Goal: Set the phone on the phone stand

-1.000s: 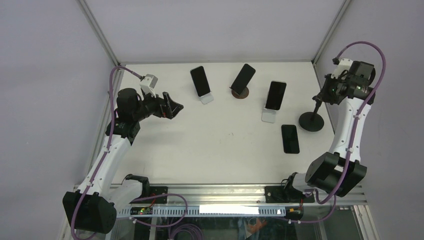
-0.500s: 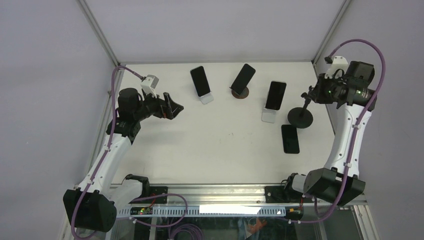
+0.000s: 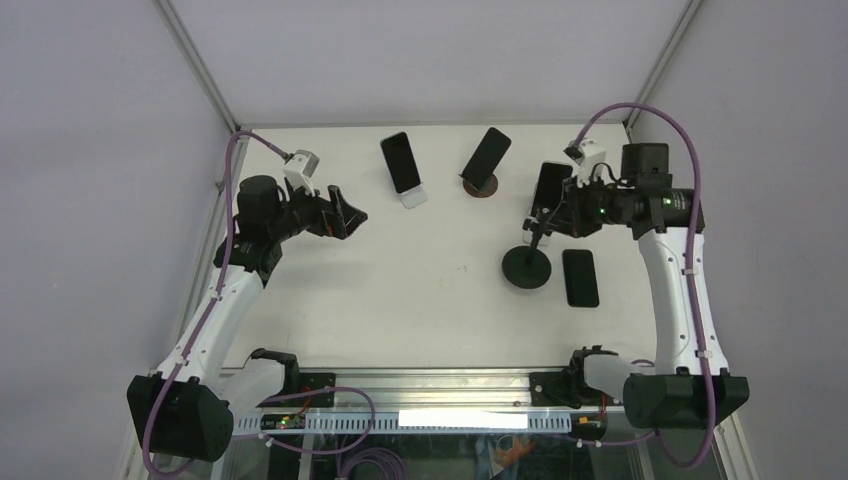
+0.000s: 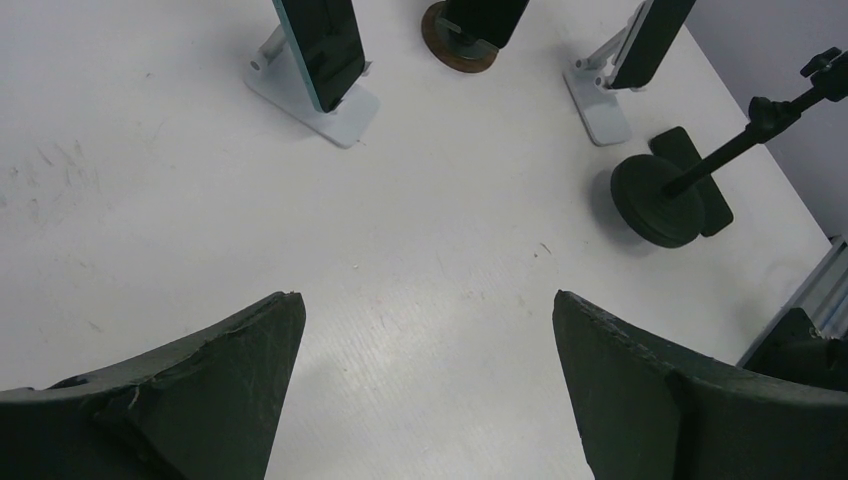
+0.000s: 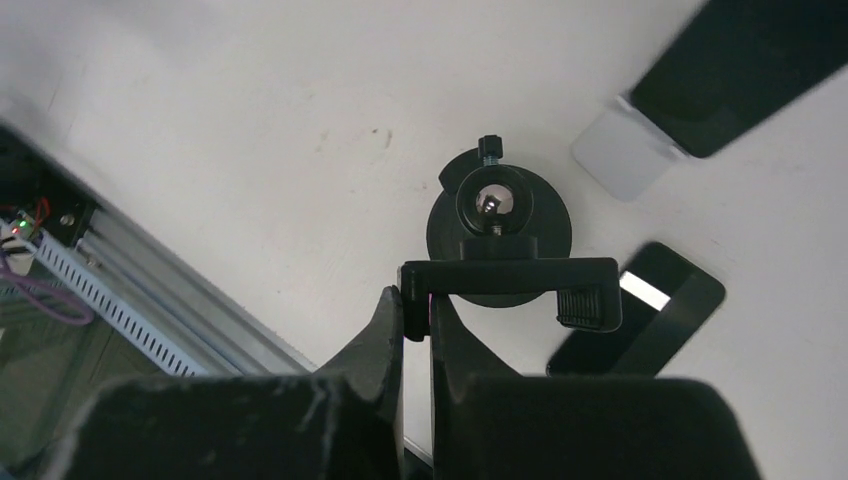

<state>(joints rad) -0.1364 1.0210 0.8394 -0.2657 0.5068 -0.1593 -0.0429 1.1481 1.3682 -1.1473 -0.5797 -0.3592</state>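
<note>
The stand's base crowds the black phone (image 3: pixel 580 277), so my right gripper needs to move the stand left in the top view and down onto bare tabletop to release it.
A black phone (image 3: pixel 580 277) lies flat on the white table, right of centre; the right wrist view shows this phone (image 5: pixel 640 320) too. The black phone stand (image 3: pixel 527 268) has a round base, a thin pole and a clamp bar (image 5: pixel 510 275) on top. Its base sits just left of the phone, with the pole leaning. My right gripper (image 5: pixel 418 300) is shut on the left end of the clamp bar, and in the top view that gripper (image 3: pixel 541 228) hangs over the base. Far left, my left gripper (image 3: pixel 352 212) is open and holds nothing.
Three other phones rest on stands along the back: one on a white stand (image 3: pixel 401 163), one on a brown round stand (image 3: pixel 487 155), one on a white stand (image 3: pixel 551 185) right behind my right gripper. The metal frame rail (image 5: pixel 150 300) runs along the near edge.
My right arm has swung left with the black stand, from the table's right edge to just left of the flat phone. The left arm has stayed still.
</note>
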